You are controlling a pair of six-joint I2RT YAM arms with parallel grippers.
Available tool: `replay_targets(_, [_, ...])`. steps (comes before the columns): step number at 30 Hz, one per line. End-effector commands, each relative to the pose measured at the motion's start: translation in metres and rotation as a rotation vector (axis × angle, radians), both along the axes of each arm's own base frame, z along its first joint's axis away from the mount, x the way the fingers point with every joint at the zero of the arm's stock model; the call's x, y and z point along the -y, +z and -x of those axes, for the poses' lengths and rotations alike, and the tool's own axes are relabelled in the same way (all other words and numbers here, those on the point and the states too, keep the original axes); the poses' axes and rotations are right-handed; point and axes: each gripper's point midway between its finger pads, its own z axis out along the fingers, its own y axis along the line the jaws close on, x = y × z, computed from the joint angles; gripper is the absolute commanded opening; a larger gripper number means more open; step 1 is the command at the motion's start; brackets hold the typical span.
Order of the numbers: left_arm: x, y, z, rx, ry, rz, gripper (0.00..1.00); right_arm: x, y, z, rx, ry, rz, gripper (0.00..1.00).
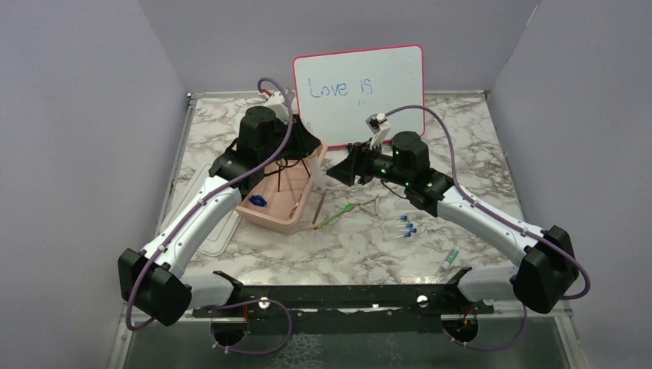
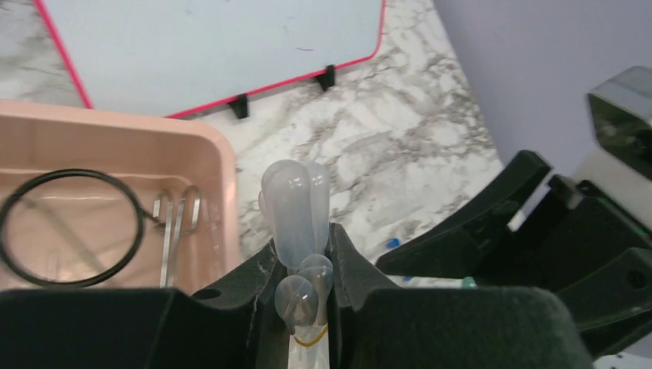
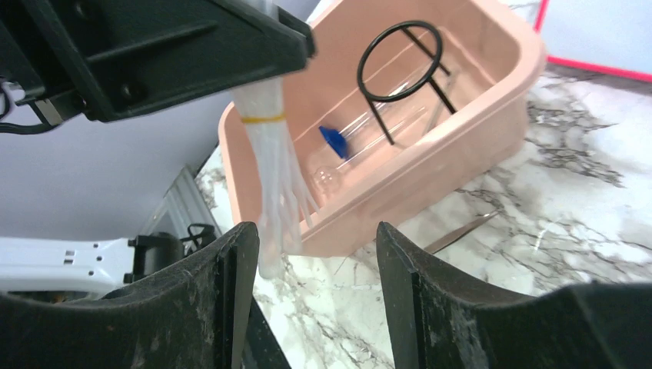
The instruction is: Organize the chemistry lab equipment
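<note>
My left gripper will move toward the white lid and down into the tub (image 1: 269, 217) to release the pipettes beside the blue-capped piece, since the tripod occupies the tub's far end.
My left gripper (image 2: 304, 254) is shut on a bundle of clear plastic pipettes (image 2: 296, 211) tied with a yellow band, and holds it at the right corner of the pink tub (image 1: 269, 217). In the right wrist view the pipette bundle (image 3: 273, 169) hangs down from the left gripper (image 3: 254, 73). Its tips sit just by the left finger of my right gripper (image 3: 317, 238), which is open and holds nothing. Inside the tub (image 3: 461, 146) lie the black ring tripod (image 3: 400, 61), thin metal tongs (image 2: 177, 231), a blue-capped piece (image 3: 334, 141) and a small round flask (image 3: 327, 181).
On the marble right of the tub lie a green-handled tool (image 1: 338, 213), a brown stick (image 1: 318, 207), blue-capped tubes (image 1: 406, 225) and a green-capped tube (image 1: 450, 257). The pink-framed whiteboard (image 1: 357, 88) stands at the back. A white lid (image 1: 219, 238) lies left of the tub.
</note>
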Motion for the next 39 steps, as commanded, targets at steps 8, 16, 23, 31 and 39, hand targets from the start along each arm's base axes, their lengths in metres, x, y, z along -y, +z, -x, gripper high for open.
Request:
replay_targets(8, [-0.113,-0.055,-0.006,-0.124,0.201,-0.738,0.2,0.042,-0.023,0.01,-0.024,-0.141,0.105,0.62])
replay_targets(16, [-0.157,-0.106,-0.004,-0.287,0.21,-1.002,0.23,0.045,-0.04,0.019,-0.075,-0.132,0.12,0.62])
replay_targets(23, [-0.181,-0.126,-0.002,-0.31,0.234,-1.111,0.27,0.045,-0.041,0.022,-0.09,-0.12,0.135,0.62])
replay_targets(31, [-0.187,-0.159,-0.004,-0.36,0.243,-1.169,0.27,0.045,-0.053,0.022,-0.125,-0.127,0.149,0.61])
replay_targets(39, [-0.194,-0.172,-0.005,-0.4,0.295,-1.201,0.38,0.047,-0.063,0.024,-0.154,-0.131,0.164,0.61])
